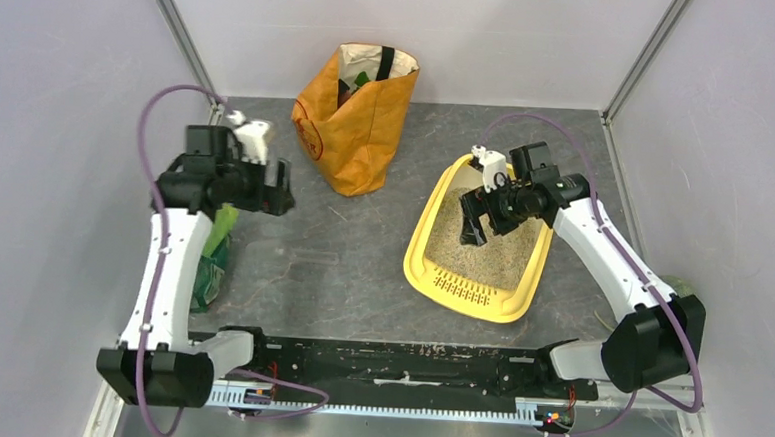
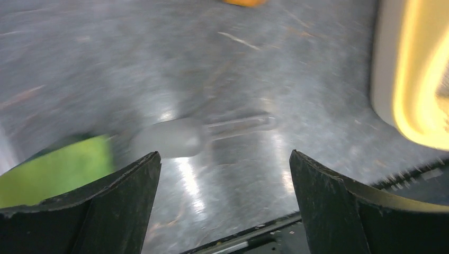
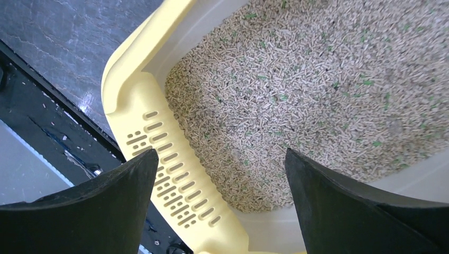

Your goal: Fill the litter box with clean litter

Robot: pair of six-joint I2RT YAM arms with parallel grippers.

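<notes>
I need to move my left gripper to the left in the top view and down onto the bag's light green end (image 1: pixel 224 222) (image 2: pixel 59 172) next, because its open fingers still frame the scoop.
The yellow litter box (image 1: pixel 431 276) lies right of centre, its slotted lip (image 3: pixel 169 174) toward the arm bases. Beige litter (image 1: pixel 492 249) with green specks covers its floor, and in the right wrist view the litter (image 3: pixel 317 90) shows as small pellets. My right gripper (image 1: pixel 473 226) hovers open and empty over the box, jaws spread above the lip end (image 3: pixel 219 169). My left gripper (image 1: pixel 280 188) is open and empty above the table at the left (image 2: pixel 225 174). The green litter bag (image 1: pixel 216 255) lies under the left arm and shows blurred in the left wrist view (image 2: pixel 58 169).
An orange shopping bag (image 1: pixel 354 117) stands at the back centre. A clear plastic scoop (image 2: pixel 180 137) lies on the grey table beside the green bag. The black base rail (image 1: pixel 396 364) runs along the near edge. Walls close in at left and right.
</notes>
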